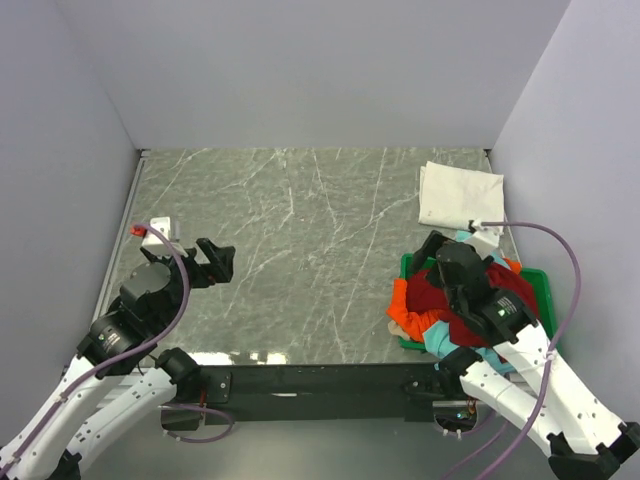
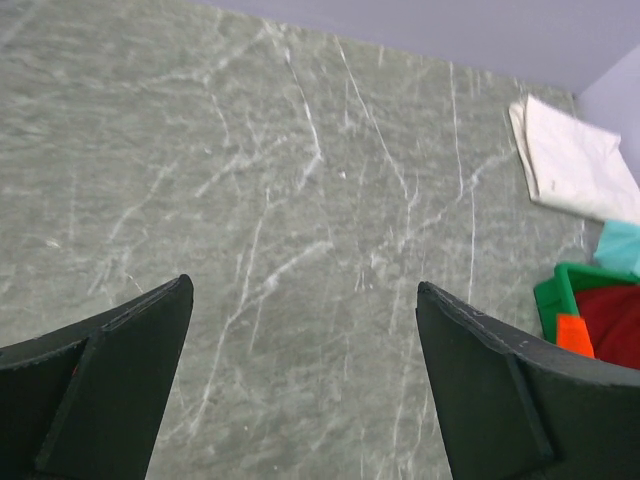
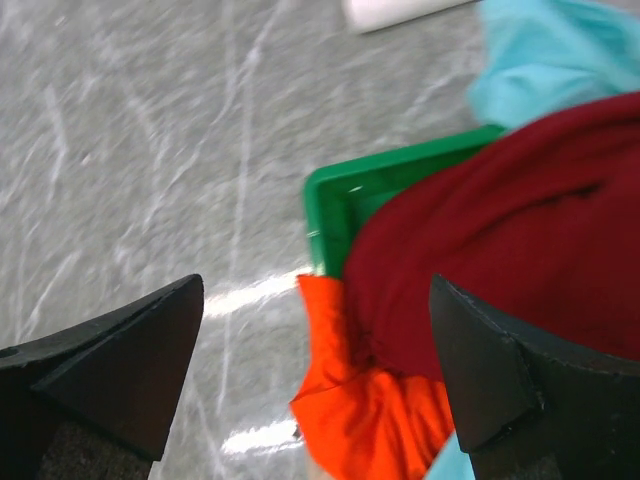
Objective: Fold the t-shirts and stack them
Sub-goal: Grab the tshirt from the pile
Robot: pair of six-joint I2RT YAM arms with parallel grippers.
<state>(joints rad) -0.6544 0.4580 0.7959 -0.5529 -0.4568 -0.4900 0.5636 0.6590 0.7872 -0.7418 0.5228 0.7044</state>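
Note:
The robot's open right gripper should bring its fingers down onto the dark red t-shirt's end (image 1: 425, 294) (image 3: 392, 282) below it, beside the orange one, because that end is on top of the heap.
A white t-shirt (image 1: 460, 195) lies folded flat at the far right of the table; it also shows in the left wrist view (image 2: 575, 160). A dark red t-shirt (image 1: 425, 290), an orange one (image 1: 405, 312) and a teal one (image 1: 440, 340) are heaped in the green tray (image 1: 408, 263). The orange shirt (image 3: 370, 420) hangs over the tray's left rim (image 3: 400, 175), below the red shirt (image 3: 520, 220). My right gripper (image 1: 435, 250) is open and empty above the heap (image 3: 317, 290). My left gripper (image 1: 215, 262) is open and empty above bare table at the left (image 2: 302, 288).
The table is grey-green marble (image 1: 300, 230), walled on three sides. Teal cloth (image 3: 560, 60) spills over the tray's far side toward the white shirt.

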